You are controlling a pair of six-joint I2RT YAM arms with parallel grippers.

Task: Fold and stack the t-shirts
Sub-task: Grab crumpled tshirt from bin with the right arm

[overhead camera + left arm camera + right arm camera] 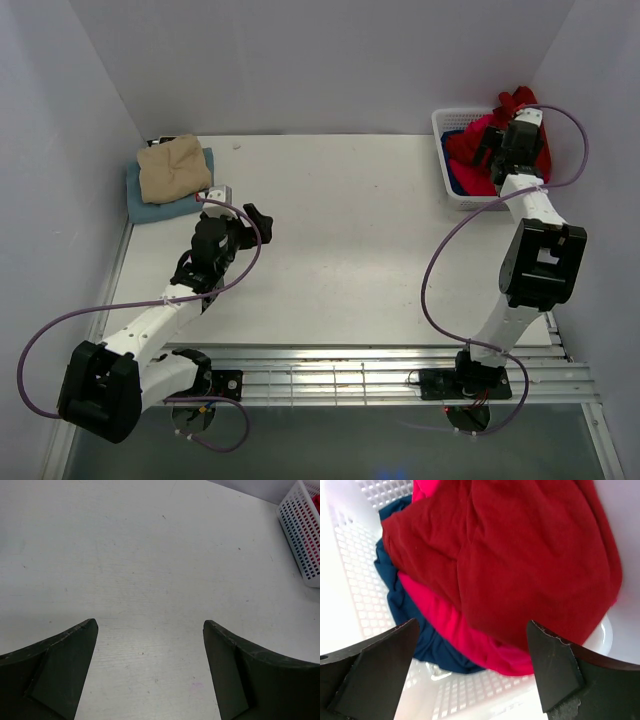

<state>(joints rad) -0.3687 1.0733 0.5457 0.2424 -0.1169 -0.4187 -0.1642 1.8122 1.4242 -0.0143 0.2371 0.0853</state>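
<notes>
My right gripper should next move down onto the dark red t-shirt point(520, 555), at its creased middle point(463, 582), and close. The t-shirt lies on top of the other shirts in the basket.
A folded tan t-shirt point(174, 167) lies on a folded light blue t-shirt point(150, 206) at the table's far left corner. The dark red t-shirt point(520, 555), the bright pinkish-red t-shirt point(460, 630) and the deep blue t-shirt point(405, 605) lie bunched in the white lattice basket point(447, 125) at the far right. My right gripper point(472, 630) is open just above the shirts in the basket and holds nothing. My left gripper point(150, 625) is open and empty over bare table, right of the folded stack.
The white table point(350, 230) runs between the stack and the basket. The basket's side wall point(302, 530) shows at the right in the left wrist view. A metal rail point(380, 375) lines the near edge. Grey walls close in the sides.
</notes>
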